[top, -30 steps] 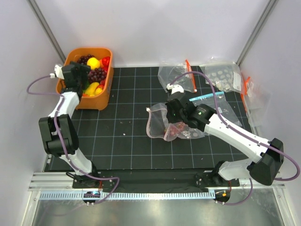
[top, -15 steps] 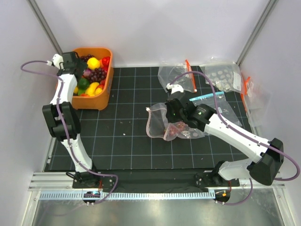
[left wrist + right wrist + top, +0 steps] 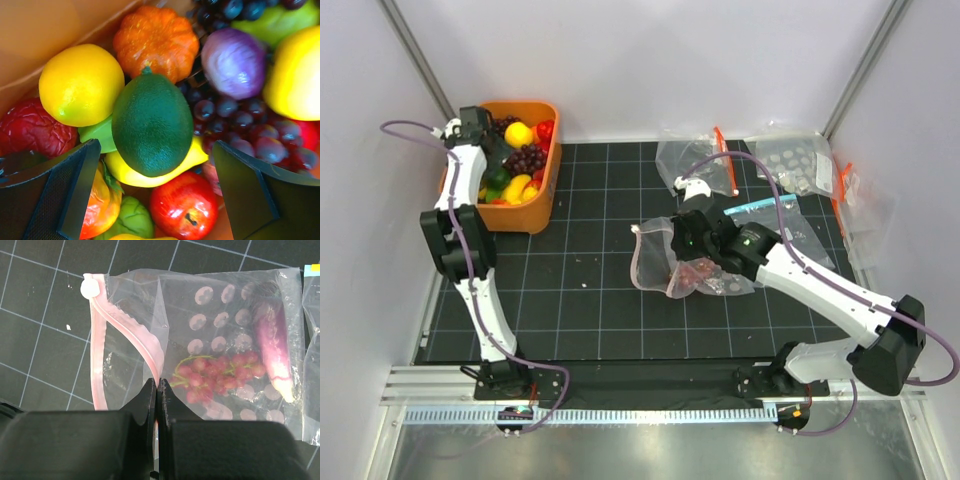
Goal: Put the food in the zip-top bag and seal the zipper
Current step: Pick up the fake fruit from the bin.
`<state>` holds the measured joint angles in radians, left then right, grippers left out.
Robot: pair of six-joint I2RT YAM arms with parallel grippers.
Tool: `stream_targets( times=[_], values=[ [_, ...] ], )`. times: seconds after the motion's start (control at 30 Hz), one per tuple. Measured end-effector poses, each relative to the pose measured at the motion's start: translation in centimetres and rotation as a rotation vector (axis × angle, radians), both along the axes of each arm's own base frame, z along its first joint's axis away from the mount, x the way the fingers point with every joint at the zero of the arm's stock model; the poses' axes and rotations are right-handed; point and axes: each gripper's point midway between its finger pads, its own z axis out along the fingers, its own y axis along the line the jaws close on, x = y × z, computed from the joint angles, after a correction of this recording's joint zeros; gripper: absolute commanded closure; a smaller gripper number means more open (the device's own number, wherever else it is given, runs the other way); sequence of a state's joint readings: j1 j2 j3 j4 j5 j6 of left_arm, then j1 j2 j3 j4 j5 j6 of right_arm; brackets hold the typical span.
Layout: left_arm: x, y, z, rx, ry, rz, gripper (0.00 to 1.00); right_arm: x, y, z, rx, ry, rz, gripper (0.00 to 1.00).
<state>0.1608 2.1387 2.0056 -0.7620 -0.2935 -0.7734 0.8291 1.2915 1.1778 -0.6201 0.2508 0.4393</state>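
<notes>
The left gripper brings its open fingers down past the fruit's wide sides next and closes. The dark green fruit (image 3: 152,122) lies uncovered atop the pile below it.
The orange tub (image 3: 542,205) at the back left holds the food (image 3: 520,160). My left gripper (image 3: 470,125) is open and empty, low over the tub. In its wrist view the gripper (image 3: 155,145) straddles a dark green fruit (image 3: 152,122), with a yellow lemon (image 3: 80,82), a red apple (image 3: 182,205) and purple grapes (image 3: 235,115) around it. My right gripper (image 3: 682,245) is shut on the pink zipper (image 3: 145,347) of the clear zip-top bag (image 3: 655,262) in mid-table. The mouth gapes to the left. Red grapes (image 3: 220,372) and a purple piece (image 3: 272,347) lie inside.
Other clear bags lie at the back right: one with an orange strip (image 3: 695,160), a dotted one (image 3: 795,160), one with a blue strip (image 3: 760,210). Pale walls close in left and right. The tub stands against the left wall.
My left gripper has turned and come down over the tub. My right gripper has kept its hold on the zipper and has barely moved.
</notes>
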Motion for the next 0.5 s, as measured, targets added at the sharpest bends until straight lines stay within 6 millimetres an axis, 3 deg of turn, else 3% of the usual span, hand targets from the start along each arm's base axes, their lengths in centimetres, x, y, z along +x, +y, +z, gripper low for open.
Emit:
stream_targets(
  times=[0.17, 0.2, 0.37, 0.5],
  values=[
    [0.1, -0.2, -1.7, -0.008, 0.062, -0.027, 0.03, -0.1, -0.1, 0.1, 0.005, -0.002, 0.002, 0.99],
    [0.1, -0.4, -2.1, -0.018, 0.069, -0.037, 0.11, -0.1, -0.1, 0.0, 0.004, -0.001, 0.002, 0.99],
    [0.3, -1.7, -4.3, -0.080, 0.104, -0.095, 0.33, -0.2, -0.1, 0.3, 0.009, -0.006, 0.002, 0.99],
    [0.7, -2.1, -4.6, -0.104, 0.097, -0.113, 0.62, -0.3, -0.3, 0.7, 0.018, -0.015, 0.001, 0.99]
  ],
)
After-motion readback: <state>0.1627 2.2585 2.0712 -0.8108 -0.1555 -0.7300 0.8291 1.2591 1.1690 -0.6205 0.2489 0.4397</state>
